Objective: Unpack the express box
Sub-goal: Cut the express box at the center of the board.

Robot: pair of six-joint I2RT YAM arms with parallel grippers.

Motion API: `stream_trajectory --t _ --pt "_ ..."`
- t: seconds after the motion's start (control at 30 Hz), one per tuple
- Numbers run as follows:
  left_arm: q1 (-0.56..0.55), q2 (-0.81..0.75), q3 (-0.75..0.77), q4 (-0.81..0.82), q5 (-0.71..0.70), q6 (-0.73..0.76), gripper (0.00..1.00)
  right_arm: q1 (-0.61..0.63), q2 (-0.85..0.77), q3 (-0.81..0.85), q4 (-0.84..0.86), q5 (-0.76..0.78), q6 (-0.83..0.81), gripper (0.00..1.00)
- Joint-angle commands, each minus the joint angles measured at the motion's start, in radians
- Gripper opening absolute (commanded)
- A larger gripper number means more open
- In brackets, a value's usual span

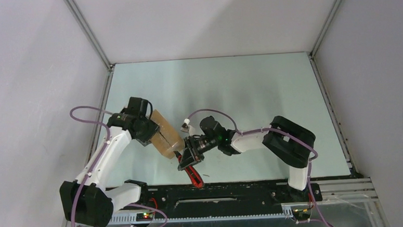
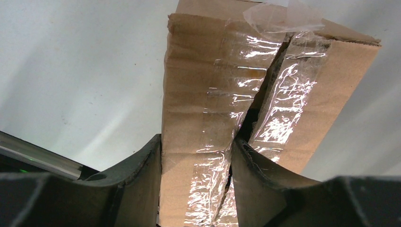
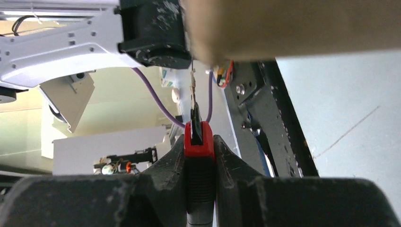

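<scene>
The utility knife (image 1: 194,176) goes outward and up in my right gripper over the bare table beside the box to meet my left gripper next, since the taped seam is split open.
The express box (image 1: 168,138) is a small brown cardboard carton, held tilted above the table left of centre. My left gripper (image 1: 157,133) is shut on it. In the left wrist view one finger (image 2: 142,165) presses the box (image 2: 208,85) from its outer side, and the clear tape along its seam is split open by a dark slit, with the other finger in it. My right gripper (image 1: 187,157) is shut on the red-and-black utility knife (image 1: 194,176) just right of the box. In the right wrist view the knife (image 3: 199,175) sits between the jaws of the right gripper (image 3: 199,142), and its thin blade reaches up to the box's underside (image 3: 293,23).
A black rail (image 1: 219,193) with the arm bases runs along the table's near edge. White walls close in the pale green table (image 1: 260,89) on three sides. The left arm's white link (image 3: 61,47) and purple cable (image 3: 156,101) hang close behind the knife blade.
</scene>
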Motion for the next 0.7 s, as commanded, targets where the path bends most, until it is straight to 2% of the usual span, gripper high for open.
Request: stream_trajectory --t 0.0,0.33,0.67 --pt "-0.019 -0.031 0.023 0.025 0.003 -0.007 0.00 -0.003 -0.045 0.024 0.009 0.093 -0.014 0.00" --pt "-0.027 -0.040 0.018 0.028 0.019 -0.020 0.00 -0.014 0.000 0.048 0.059 0.096 0.009 0.00" --pt "-0.027 -0.027 0.020 0.033 0.004 -0.010 0.00 -0.001 -0.041 0.044 -0.009 0.097 -0.036 0.00"
